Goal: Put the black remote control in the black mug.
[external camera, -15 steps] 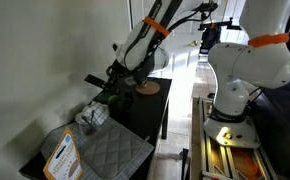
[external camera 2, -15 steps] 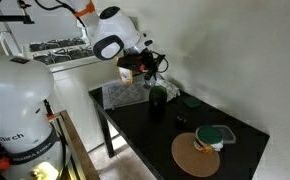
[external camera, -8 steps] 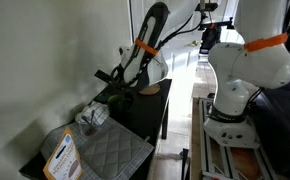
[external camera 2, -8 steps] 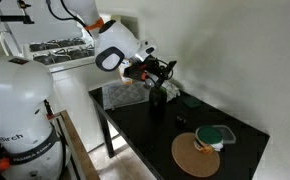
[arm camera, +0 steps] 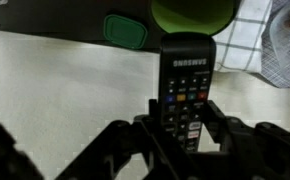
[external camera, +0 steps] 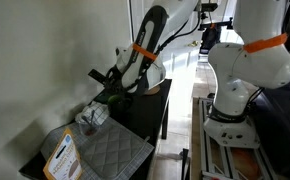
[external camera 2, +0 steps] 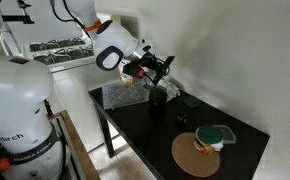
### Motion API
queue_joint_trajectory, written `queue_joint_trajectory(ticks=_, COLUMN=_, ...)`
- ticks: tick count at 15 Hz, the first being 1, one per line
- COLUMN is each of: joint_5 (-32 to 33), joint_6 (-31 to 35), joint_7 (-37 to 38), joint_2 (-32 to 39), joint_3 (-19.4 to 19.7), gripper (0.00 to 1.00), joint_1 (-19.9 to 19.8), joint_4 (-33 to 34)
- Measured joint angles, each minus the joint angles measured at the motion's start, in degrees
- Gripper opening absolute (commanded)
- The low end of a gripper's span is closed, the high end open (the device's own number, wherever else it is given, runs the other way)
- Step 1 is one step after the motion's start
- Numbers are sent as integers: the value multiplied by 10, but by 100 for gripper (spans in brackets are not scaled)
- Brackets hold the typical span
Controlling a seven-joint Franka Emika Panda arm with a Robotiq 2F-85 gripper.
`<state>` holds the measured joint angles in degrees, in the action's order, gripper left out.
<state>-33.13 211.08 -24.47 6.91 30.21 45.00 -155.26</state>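
The gripper will go down next, since the remote still hangs above the mug; it will bring the remote's Samsung end into the mug's opening (external camera 2: 158,89) (arm camera: 192,12) and then let the remote go.
My gripper (arm camera: 182,110) is shut on the black remote control (arm camera: 187,80), a slim bar with coloured buttons, gripped near its lower end. In the wrist view its far end points at a round mug (arm camera: 193,12) whose inside looks green. In both exterior views the gripper (external camera: 107,85) (external camera 2: 155,68) holds the remote (external camera: 97,78) (external camera 2: 165,63) tilted in the air above the dark mug (external camera 2: 157,96) on the black table (external camera 2: 175,125).
A grey quilted mat (external camera: 105,153) with a white-and-orange pouch (external camera: 61,155) lies at one table end. A checked cloth (arm camera: 247,40) and glass object (arm camera: 288,25) sit near the mug. A round wooden board (external camera 2: 195,153) with a green thing (external camera 2: 217,135) lies farther off.
The arm has moved the remote a little sideways above the mug; in the last half second it shifted only slightly.
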Motion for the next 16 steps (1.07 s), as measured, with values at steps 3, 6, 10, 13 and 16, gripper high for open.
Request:
queue_joint_trajectory(ticks=3, joint_5=83, joint_6=0, joint_7=81, joint_2=-4, joint_3=-3, gripper=23, joint_1=-19, joint_4=-2)
queue_joint_trajectory(ticks=6, joint_5=133, joint_6=0, joint_7=130, joint_2=-8, joint_3=-99, gripper=23, joint_1=-132, joint_4=-9)
queue_joint_trajectory(ticks=10, joint_5=182, joint_6=0, joint_7=170, joint_2=-4, joint_3=-202, gripper=23, joint_1=-268, joint_4=-21)
queue_joint_trajectory(ticks=13, joint_5=208, joint_6=0, joint_7=183, joint_2=5, joint_3=-240, gripper=23, joint_1=-325, joint_4=-21)
queue_joint_trajectory(ticks=16, joint_5=225, joint_6=0, joint_7=186, joint_2=11, joint_3=-264, gripper=48, joint_1=-353, joint_4=-20)
